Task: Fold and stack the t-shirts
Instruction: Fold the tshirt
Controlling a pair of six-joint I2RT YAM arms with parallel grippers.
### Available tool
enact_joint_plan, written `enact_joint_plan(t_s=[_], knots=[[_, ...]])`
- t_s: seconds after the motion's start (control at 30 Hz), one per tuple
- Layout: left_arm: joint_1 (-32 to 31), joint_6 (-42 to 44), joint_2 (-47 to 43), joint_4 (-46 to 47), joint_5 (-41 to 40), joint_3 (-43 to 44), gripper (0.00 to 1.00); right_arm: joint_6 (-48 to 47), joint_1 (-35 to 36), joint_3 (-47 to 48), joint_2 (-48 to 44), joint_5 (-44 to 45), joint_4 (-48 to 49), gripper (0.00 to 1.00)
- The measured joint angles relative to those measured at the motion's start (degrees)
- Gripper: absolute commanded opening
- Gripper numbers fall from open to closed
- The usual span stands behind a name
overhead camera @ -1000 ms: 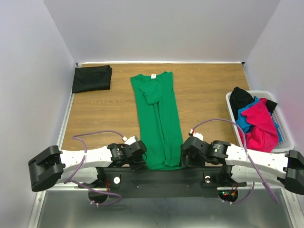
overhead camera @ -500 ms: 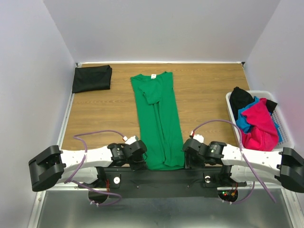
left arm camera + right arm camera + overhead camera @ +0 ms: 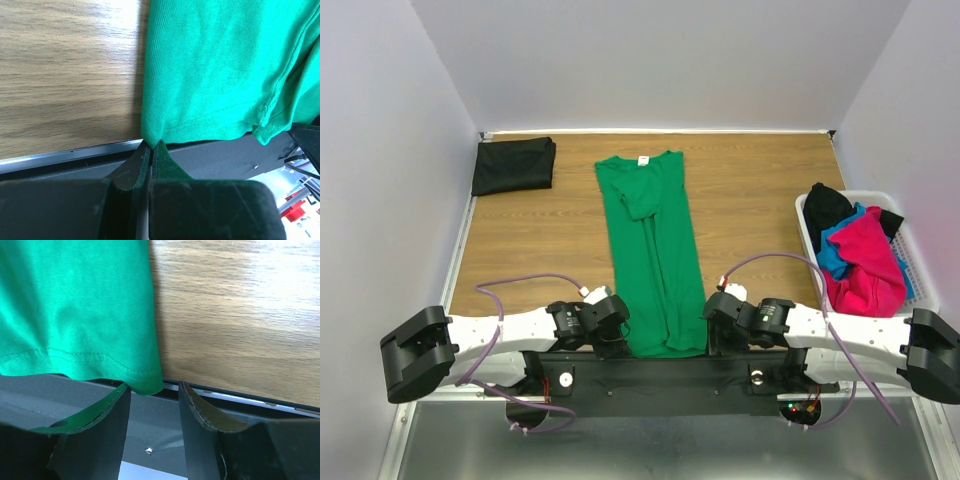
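Observation:
The t-shirt still lies full length. My left gripper should carry the corner of the t-shirt's hem up and outward onto the t-shirt's far half (image 3: 621, 227) and let it go.
A bright green t-shirt (image 3: 655, 250) lies folded in a long strip down the middle of the table, white neck label at the far end. My left gripper (image 3: 616, 338) is shut on its near left hem corner (image 3: 152, 134). My right gripper (image 3: 712, 335) is open at the near right hem corner (image 3: 146, 382), which hangs over the table edge between the two fingers without being pinched. A folded black t-shirt (image 3: 514, 165) lies at the far left corner. Magenta (image 3: 868, 265), blue (image 3: 837, 245) and black (image 3: 825, 207) t-shirts lie heaped in the basket.
The white plastic basket (image 3: 912, 262) stands at the right edge of the table. A metal strip (image 3: 65, 155) runs along the table's near edge under both grippers. White walls close the far side and both sides.
The right arm has slid slightly left, closer to the shirt's right hem corner. The left arm and the shirt have stayed put.

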Motion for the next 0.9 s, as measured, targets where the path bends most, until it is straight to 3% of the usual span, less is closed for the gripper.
enact_joint_plan(t_s=[0.73,0.9], knots=[[0.0,0.0,-1.16,-0.42,-0.68,-0.04,0.0,-1.16,-0.07,2.69,3.61,4.85,2.8,0.43],[0.0,0.0,-1.16,-0.44,-0.68,-0.04,0.0,-1.05,-0.07,2.21,4.59,5.05,4.72,0.31]])
